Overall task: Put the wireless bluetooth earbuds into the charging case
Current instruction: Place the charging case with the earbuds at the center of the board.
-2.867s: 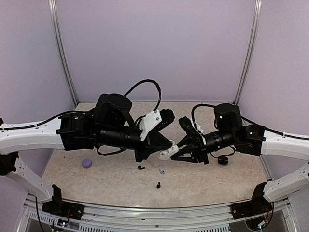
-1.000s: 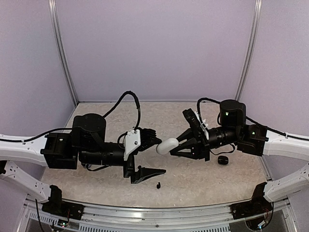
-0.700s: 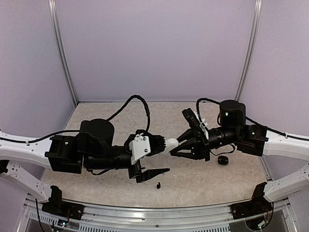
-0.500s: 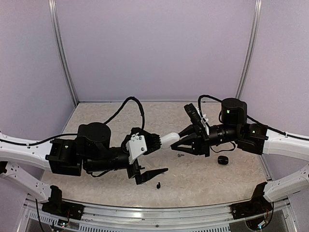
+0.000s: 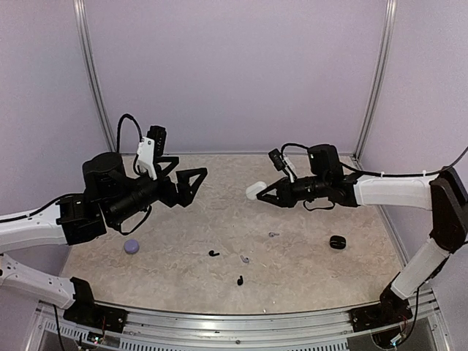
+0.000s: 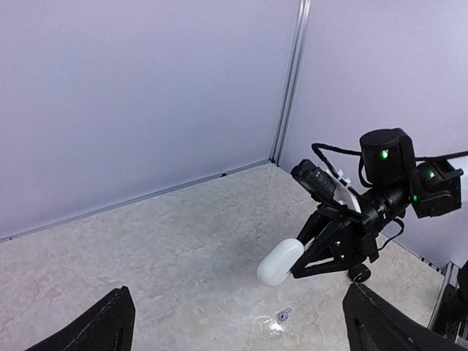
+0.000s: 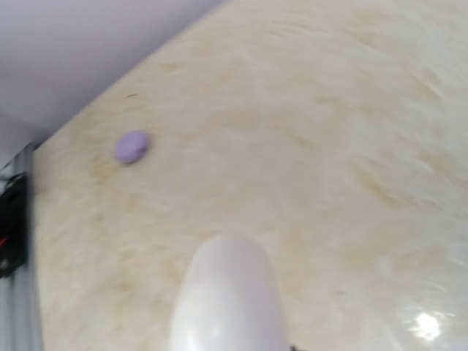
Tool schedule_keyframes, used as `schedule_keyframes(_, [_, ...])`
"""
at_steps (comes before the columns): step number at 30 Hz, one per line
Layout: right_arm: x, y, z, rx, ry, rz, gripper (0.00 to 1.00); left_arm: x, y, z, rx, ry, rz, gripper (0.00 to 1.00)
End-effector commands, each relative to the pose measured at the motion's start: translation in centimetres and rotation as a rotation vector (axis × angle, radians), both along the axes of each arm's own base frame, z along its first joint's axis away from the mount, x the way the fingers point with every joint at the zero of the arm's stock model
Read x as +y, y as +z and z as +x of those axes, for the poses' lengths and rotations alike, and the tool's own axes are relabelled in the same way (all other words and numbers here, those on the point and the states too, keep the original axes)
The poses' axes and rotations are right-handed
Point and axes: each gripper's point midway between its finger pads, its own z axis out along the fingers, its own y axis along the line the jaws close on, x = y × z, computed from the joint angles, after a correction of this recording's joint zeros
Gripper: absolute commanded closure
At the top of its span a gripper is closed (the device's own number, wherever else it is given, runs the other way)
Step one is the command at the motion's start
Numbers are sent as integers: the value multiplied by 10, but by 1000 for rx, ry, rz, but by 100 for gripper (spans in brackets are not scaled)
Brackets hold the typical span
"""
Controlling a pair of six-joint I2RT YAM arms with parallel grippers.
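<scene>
The case in my right gripper will go down and left in the top view next, to the empty tabletop clear of earbuds, and I will let go of it there.
My right gripper (image 5: 266, 194) is shut on a white pebble-shaped charging case (image 5: 256, 190), held above the table; the case (image 6: 280, 263) looks closed and fills the bottom of the right wrist view (image 7: 230, 300). My left gripper (image 5: 186, 170) hangs open and empty at the left, well apart from the case, its fingertips (image 6: 110, 322) at the lower corners of its wrist view. Earbuds lie loose on the table: a black one (image 5: 213, 253), another black one (image 5: 240, 279), a pale one (image 5: 245, 258), and a lavender-grey one (image 5: 273, 235) below the held case (image 6: 282, 315).
A lavender case (image 5: 131, 246) lies at the left of the table, also far off in the right wrist view (image 7: 131, 146). A black case (image 5: 337, 242) sits at the right, under the right arm. Walls close in the back and both sides.
My left arm has pulled away from the white case, up and to the left, with its jaws wide open. The right arm has carried the case backward and stretched out.
</scene>
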Motion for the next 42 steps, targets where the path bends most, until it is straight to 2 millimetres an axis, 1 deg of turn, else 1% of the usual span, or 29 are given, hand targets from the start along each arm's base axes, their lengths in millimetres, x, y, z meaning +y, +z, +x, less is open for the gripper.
schedule_keyframes(1, [9, -9, 45, 45, -58, 32, 100, 20, -11, 23, 152, 112, -128, 1])
schedule_keyframes(5, [27, -36, 74, 97, -58, -3, 100, 31, -31, 36, 234, 171, -141, 1])
schedule_keyframes(10, [45, -67, 111, 145, -67, -41, 100, 42, -57, 42, 311, 204, -117, 1])
schedule_keyframes(12, [51, -78, 120, 162, -66, -55, 100, 51, -73, 45, 362, 241, -106, 1])
schedule_keyframes(13, [53, -84, 125, 173, -65, -61, 98, 57, -81, 46, 393, 264, -105, 1])
schedule_keyframes(15, [58, -95, 130, 196, -61, -67, 96, 71, -101, 48, 469, 333, -95, 1])
schedule_keyframes(19, [62, -116, 139, 227, -72, -85, 90, 107, -137, 41, 611, 494, -83, 1])
schedule_keyframes(21, [63, -122, 144, 225, -77, -91, 87, 123, -152, 34, 676, 568, -96, 1])
schedule_keyframes(24, [63, -130, 144, 232, -78, -101, 82, 146, -177, 21, 790, 690, -131, 1])
schedule_keyframes(27, [58, -141, 144, 248, -95, -128, 73, 171, -203, 5, 895, 817, -142, 1])
schedule_keyframes(30, [51, -148, 145, 256, -116, -143, 68, 189, -223, -9, 964, 903, -150, 1])
schedule_keyframes(34, [44, -152, 146, 264, -130, -153, 57, 210, -241, -19, 1024, 974, -175, 2])
schedule_keyframes(35, [42, -152, 147, 264, -136, -153, 51, 214, -244, -21, 1037, 986, -181, 3])
schedule_keyframes(36, [40, -153, 146, 264, -142, -157, 46, 217, -246, -21, 1044, 991, -187, 4])
schedule_keyframes(40, [33, -146, 148, 251, -160, -156, 36, 226, -250, -19, 1048, 995, -198, 7])
schedule_keyframes(42, [30, -142, 149, 237, -169, -159, 33, 228, -255, -19, 1059, 995, -191, 8])
